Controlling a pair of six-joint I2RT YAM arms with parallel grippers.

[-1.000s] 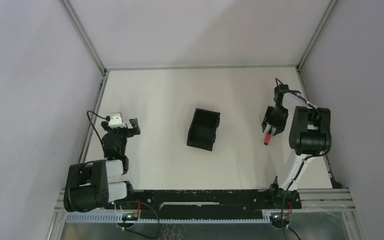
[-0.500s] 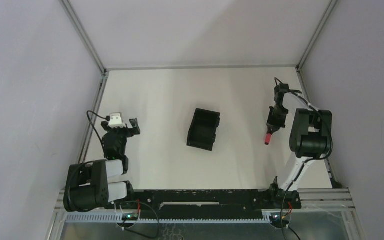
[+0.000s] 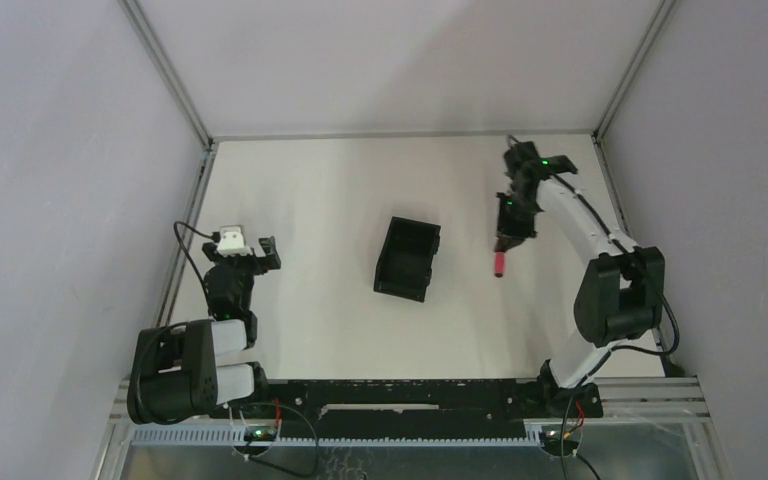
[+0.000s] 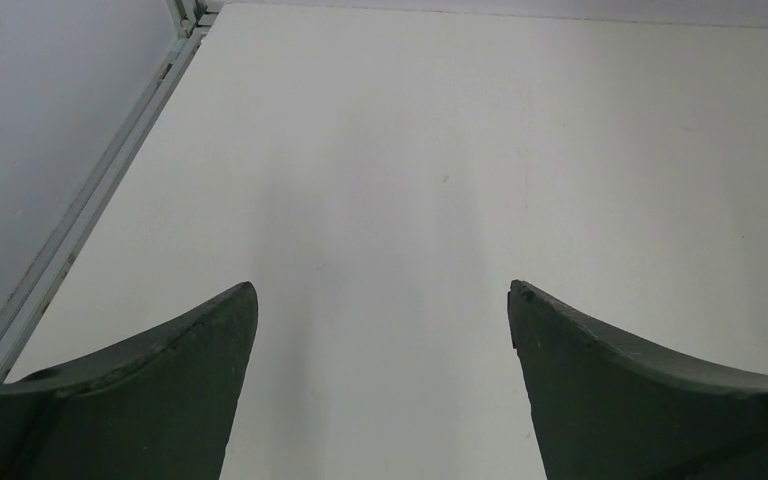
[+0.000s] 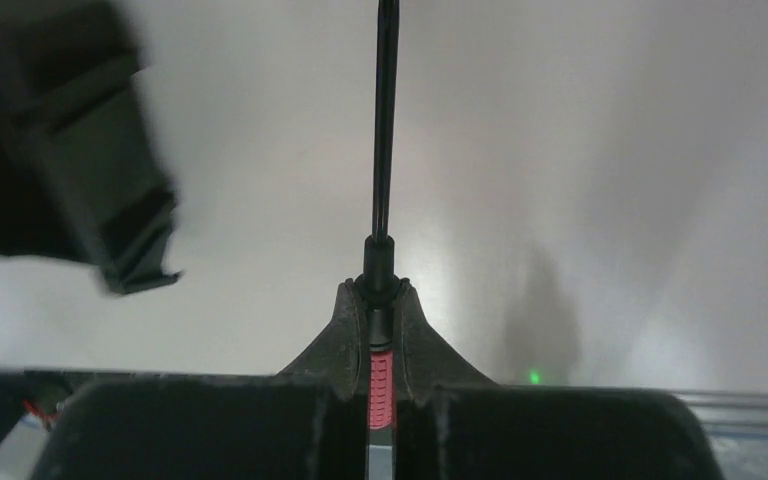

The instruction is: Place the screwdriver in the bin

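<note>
I need to move my right gripper to the left in the top view, over the bin's open inside, and release the screwdriver (image 3: pixel 500 264), because it is still outside the bin.
My right gripper (image 3: pixel 506 240) is shut on the screwdriver (image 3: pixel 500 264), whose red handle end sticks out below the fingers, right of the bin (image 3: pixel 407 258). In the right wrist view the red handle (image 5: pixel 381 385) is pinched between the two fingers of the right gripper (image 5: pixel 380 292), and the thin dark shaft (image 5: pixel 386 120) runs straight up the frame. The black bin (image 5: pixel 70 150) shows blurred at the upper left there. My left gripper (image 3: pixel 260 252) rests at the left side, and the left gripper (image 4: pixel 382 300) stands open with nothing between its fingers.
A metal frame rail (image 4: pixel 90 190) runs along the table's left edge next to the left gripper. Grey walls enclose the table on three sides. The right arm's shadow (image 5: pixel 545 310) falls on the white surface.
The right gripper has shut on the screwdriver. The right arm has then carried it up and to the left, closer to the bin. The left arm has not moved.
</note>
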